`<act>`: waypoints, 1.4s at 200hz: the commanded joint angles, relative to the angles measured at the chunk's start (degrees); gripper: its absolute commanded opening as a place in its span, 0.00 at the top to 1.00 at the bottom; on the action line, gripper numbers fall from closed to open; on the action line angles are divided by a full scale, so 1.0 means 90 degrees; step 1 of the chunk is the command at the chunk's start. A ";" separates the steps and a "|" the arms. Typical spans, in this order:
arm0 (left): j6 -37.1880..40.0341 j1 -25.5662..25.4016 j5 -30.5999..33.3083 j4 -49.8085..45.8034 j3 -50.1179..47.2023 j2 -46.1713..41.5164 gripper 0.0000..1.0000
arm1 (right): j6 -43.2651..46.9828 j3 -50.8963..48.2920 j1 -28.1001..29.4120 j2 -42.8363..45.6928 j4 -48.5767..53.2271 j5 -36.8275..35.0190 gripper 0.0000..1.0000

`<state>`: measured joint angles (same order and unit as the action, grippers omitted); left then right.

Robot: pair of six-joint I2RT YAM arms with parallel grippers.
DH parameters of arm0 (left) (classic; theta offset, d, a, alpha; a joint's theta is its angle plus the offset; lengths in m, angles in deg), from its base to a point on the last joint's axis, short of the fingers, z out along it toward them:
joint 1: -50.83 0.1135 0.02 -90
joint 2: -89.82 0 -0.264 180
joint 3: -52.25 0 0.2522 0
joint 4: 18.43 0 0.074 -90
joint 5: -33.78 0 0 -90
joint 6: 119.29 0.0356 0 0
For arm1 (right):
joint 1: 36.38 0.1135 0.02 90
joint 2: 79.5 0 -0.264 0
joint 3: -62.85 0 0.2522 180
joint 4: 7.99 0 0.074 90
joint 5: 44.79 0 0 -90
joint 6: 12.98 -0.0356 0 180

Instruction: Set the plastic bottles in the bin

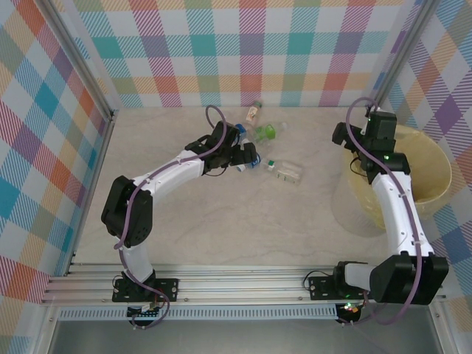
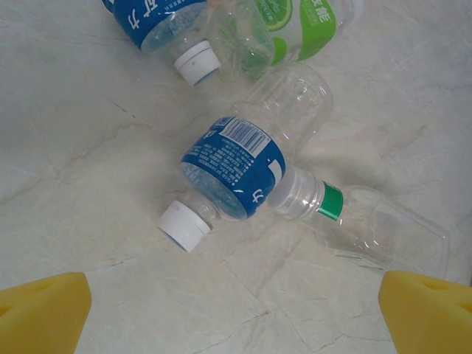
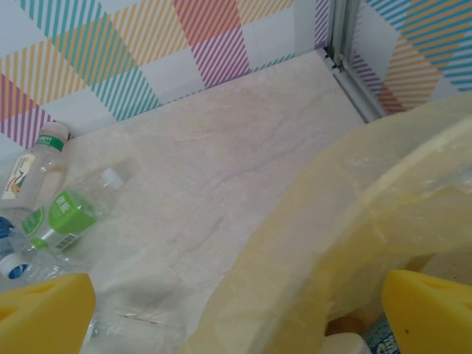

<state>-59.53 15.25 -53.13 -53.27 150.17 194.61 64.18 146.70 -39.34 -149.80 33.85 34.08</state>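
The left gripper will next go down and turn its open fingers so that they straddle the near blue-labelled bottle's neck behind the white cap.
Several plastic bottles lie on their sides in a cluster at the back of the table. In the left wrist view there is a blue-labelled bottle with a white cap. A clear bottle with a green band touches it, and a second blue one and a green-labelled one lie beyond. My left gripper hovers open just short of the white cap, holding nothing. My right gripper stands open and empty above the left rim of the pale-yellow bin.
A brown-labelled bottle lies nearest the back wall, and a clear one lies toward the bin. Plaid walls and metal frame posts close in the table. Bare marble table top stretches between the bottles and the arm bases.
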 commanded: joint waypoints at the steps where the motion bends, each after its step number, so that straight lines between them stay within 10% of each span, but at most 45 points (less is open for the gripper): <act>1: 0.0028 -0.0021 0.0211 -0.0152 -0.0073 -0.0177 0.00 | 0.0474 0.0050 -0.0101 0.0362 -0.0054 -0.0329 0.00; 24: 0.0041 0.0008 -0.0020 0.0014 -0.0128 -0.0223 0.00 | 0.0457 0.0457 -0.0102 0.0681 0.0496 -0.0029 0.00; 77: 0.0156 0.0104 -0.0283 0.0269 -0.0171 -0.0064 0.00 | -0.0131 0.0772 0.0629 0.1089 0.0523 0.3301 0.00; 108: 0.1362 0.0115 -0.0356 0.0312 0.0057 0.0390 0.00 | 0.0378 0.0683 0.1834 0.0732 0.0482 0.2507 0.00; 170: 0.3338 0.0124 -0.0432 0.0037 0.0863 0.1636 0.20 | -0.0202 0.0097 0.1882 0.0938 0.0182 0.1937 0.00; 215: 0.3695 0.0174 -0.0451 -0.0038 0.1287 0.2186 0.43 | -0.0165 0.0006 0.1882 0.1129 0.0298 0.1766 0.00; 280: 0.3760 0.0176 -0.0048 -0.0180 0.1324 0.2533 0.50 | -0.0231 0.0025 0.1882 0.1001 0.0233 0.1851 0.00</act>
<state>-26.81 16.26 -55.64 -53.14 160.79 215.79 62.84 147.15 -22.47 -140.14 37.91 50.21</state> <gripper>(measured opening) 0.502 0.996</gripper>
